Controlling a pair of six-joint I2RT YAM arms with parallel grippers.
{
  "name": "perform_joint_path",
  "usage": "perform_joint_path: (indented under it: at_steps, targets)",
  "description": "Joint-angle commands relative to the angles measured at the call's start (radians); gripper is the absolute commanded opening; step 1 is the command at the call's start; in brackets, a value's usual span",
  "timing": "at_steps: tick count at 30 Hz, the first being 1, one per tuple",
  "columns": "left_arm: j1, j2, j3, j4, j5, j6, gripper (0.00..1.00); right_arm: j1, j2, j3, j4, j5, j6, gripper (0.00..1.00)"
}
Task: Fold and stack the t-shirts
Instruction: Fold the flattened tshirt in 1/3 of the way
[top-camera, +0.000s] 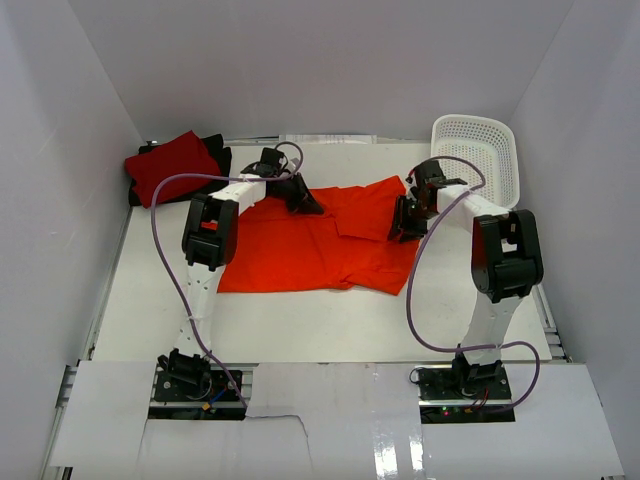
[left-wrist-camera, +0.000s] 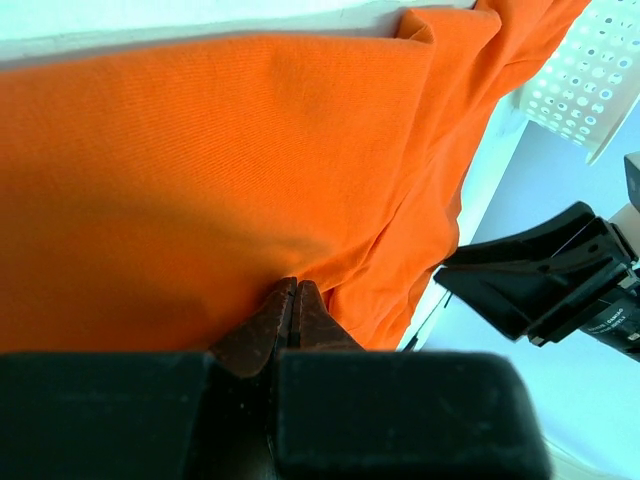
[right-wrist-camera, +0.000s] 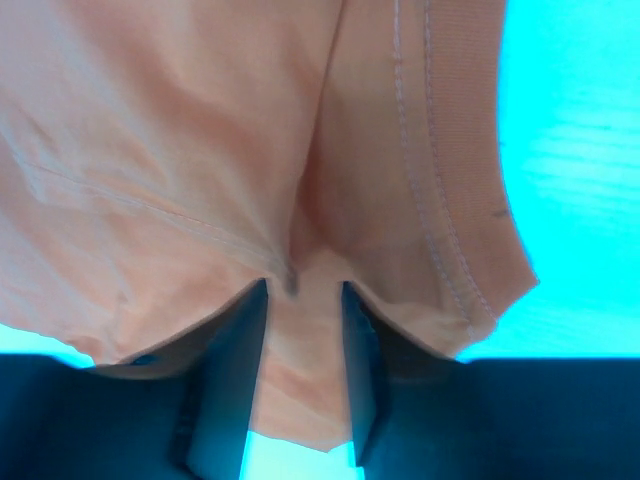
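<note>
The orange t-shirt's end near the crimson one comes next: my left gripper, shut and empty, needs to sweep across to it, left in the top view, and open.
The bright orange t-shirt lies spread across the middle of the table, with its right part folded inward. My left gripper is at the shirt's far edge. In the left wrist view its jaws are pressed together and empty, with their tips against the top of the orange t-shirt. My right gripper is at the shirt's right edge. Its fingers stand apart, and the orange cloth with its stitched hem lies between and beyond them. A crimson t-shirt sits folded on a black one at the far left.
A white perforated basket leans at the far right corner, just behind the right arm; it also shows in the left wrist view. Grey walls close in the table on three sides. Cables hang from both arms.
</note>
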Motion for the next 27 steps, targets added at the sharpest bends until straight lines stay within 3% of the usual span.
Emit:
perform_joint_path:
  at_steps: [1, 3, 7, 10, 12, 13, 14, 15, 27]
  targets:
    - [0.009, -0.021, 0.042, -0.021, -0.002, 0.017, 0.00, 0.002, -0.005, 0.073, -0.044, 0.054, -0.017, 0.45]
    - [0.009, -0.024, 0.042, -0.027, -0.001, 0.017, 0.00, 0.001, -0.007, 0.108, -0.036, 0.068, -0.023, 0.55]
    - [0.010, -0.040, 0.022, -0.041, -0.008, 0.025, 0.00, 0.001, 0.027, 0.232, -0.009, 0.100, -0.026, 0.54]
    - [0.012, -0.072, -0.013, -0.041, -0.015, 0.034, 0.00, 0.004, 0.050, 0.291, 0.054, 0.120, -0.038, 0.49]
    - [0.015, -0.096, -0.030, -0.041, -0.024, 0.037, 0.00, 0.004, 0.085, 0.325, 0.085, 0.124, -0.043, 0.40]
    - [0.016, -0.103, -0.036, -0.041, -0.024, 0.039, 0.00, 0.002, 0.105, 0.346, 0.091, 0.126, -0.042, 0.34]
    - [0.016, -0.109, -0.046, -0.041, -0.022, 0.039, 0.00, 0.002, 0.151, 0.392, 0.088, 0.121, -0.046, 0.18]
    - [0.018, -0.113, -0.049, -0.041, -0.019, 0.039, 0.00, 0.002, 0.176, 0.416, 0.088, 0.111, -0.048, 0.09]
    - [0.070, -0.285, -0.145, -0.031, -0.021, 0.058, 0.00, -0.008, 0.447, 0.654, 0.074, 0.126, -0.022, 0.08]
